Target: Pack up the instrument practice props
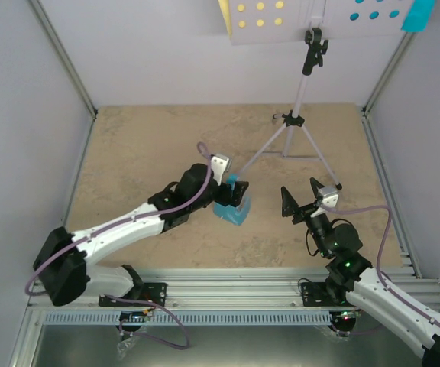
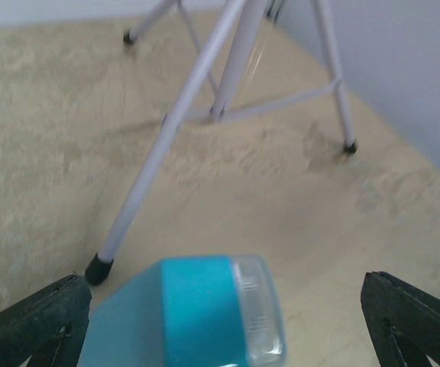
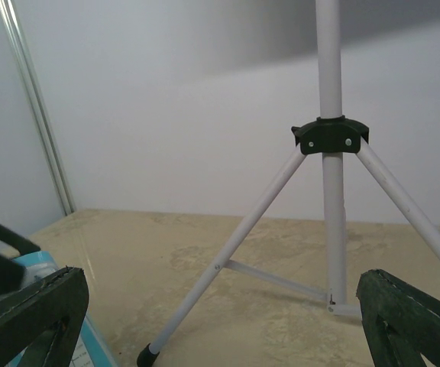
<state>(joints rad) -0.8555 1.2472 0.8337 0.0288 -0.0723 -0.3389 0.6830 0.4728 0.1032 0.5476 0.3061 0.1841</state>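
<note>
The left gripper will next turn square to the metronome and lower around the metronome's blue top (image 1: 232, 179) (image 2: 206, 306), because that top is below it, skewed between the spread fingers.
The small blue metronome (image 1: 234, 206) stands on the tan floor, near the tripod's front-left foot. My left gripper (image 1: 231, 188) is open and straddles it from above; in the left wrist view the metronome (image 2: 193, 313) sits between the two spread fingers (image 2: 37, 321). The lilac music stand (image 1: 296, 134) stands at the back, its holed desk (image 1: 319, 19) at the top edge. A yellow sheet (image 1: 225, 15) and a cyan sheet (image 1: 418, 14) lie on the desk. My right gripper (image 1: 300, 197) is open and empty, facing the stand's pole (image 3: 331, 191).
Grey walls with metal corner posts (image 1: 63, 57) enclose the floor on three sides. An aluminium rail (image 1: 228, 294) runs along the near edge. The tripod's legs (image 2: 166, 138) spread over the back right of the floor, one foot (image 2: 98, 267) close to the metronome.
</note>
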